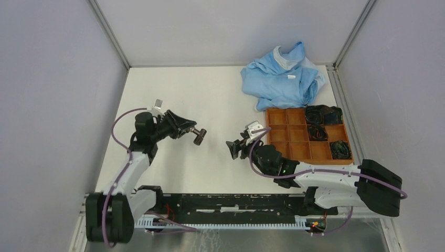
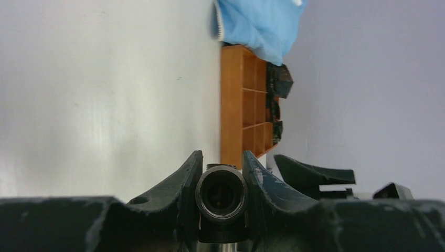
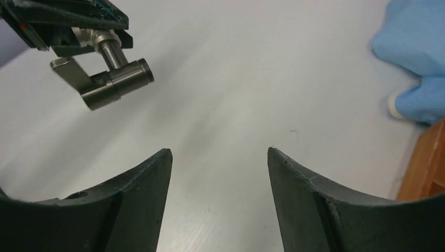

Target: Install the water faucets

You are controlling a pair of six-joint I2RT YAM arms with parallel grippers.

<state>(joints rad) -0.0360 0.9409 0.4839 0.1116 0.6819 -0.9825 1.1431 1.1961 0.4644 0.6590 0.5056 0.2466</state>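
Next, the left gripper lowers the faucet (image 1: 199, 136) down and outward to the white table, then opens.
A dark grey metal water faucet (image 1: 199, 136), T-shaped with a flat lever, hangs above the white table, and my left gripper (image 1: 192, 132) is shut on it. In the left wrist view its round open end (image 2: 221, 192) faces the camera, pinched between the two fingers of the left gripper (image 2: 222, 155). My right gripper (image 1: 234, 148) sits a short way to the right of the faucet, pointing at it. In the right wrist view the right gripper (image 3: 219, 151) is open with nothing between its fingers, and the faucet (image 3: 113, 84) shows at the upper left, apart from them.
An orange compartment tray (image 1: 299, 137) lies right of the right gripper, with dark items in its right-hand cells. A crumpled blue cloth (image 1: 283, 76) lies behind the tray. Grey walls close in the table on three sides.
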